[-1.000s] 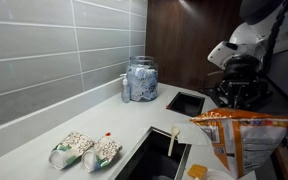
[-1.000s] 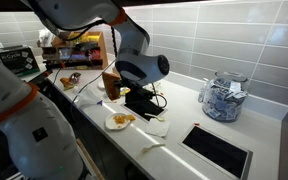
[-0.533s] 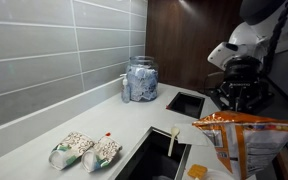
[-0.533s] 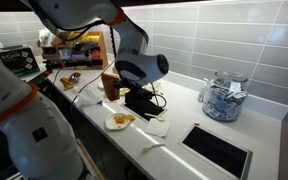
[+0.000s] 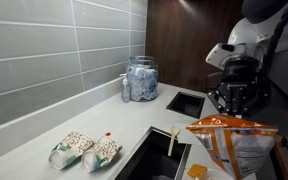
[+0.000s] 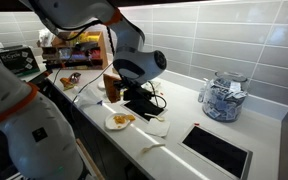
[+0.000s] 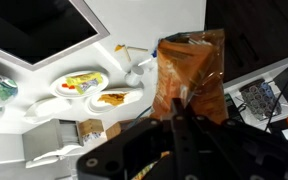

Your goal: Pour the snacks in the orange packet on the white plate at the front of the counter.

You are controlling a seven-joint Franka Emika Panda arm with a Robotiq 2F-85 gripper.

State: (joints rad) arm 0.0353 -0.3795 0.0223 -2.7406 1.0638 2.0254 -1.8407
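The white plate already has snacks on it, so my gripper should next turn to point down and lower the orange packet onto the counter beside that plate.
My gripper is shut on the orange packet and holds it in the air above the counter. The packet also shows in both exterior views, hanging under the gripper. The white plate lies on the counter to the left of the packet in the wrist view, near the counter's front edge. Small orange-yellow snacks lie on it. I cannot see the packet's opening.
A second white plate with yellowish food lies beside the first. Two pale speckled packets lie on the counter. A glass jar stands by the tiled wall. Dark cut-outs open in the counter.
The gripper and the orange packet have shifted slightly; in an exterior view the packet first slid right, then back left. The plates and other things have not moved.
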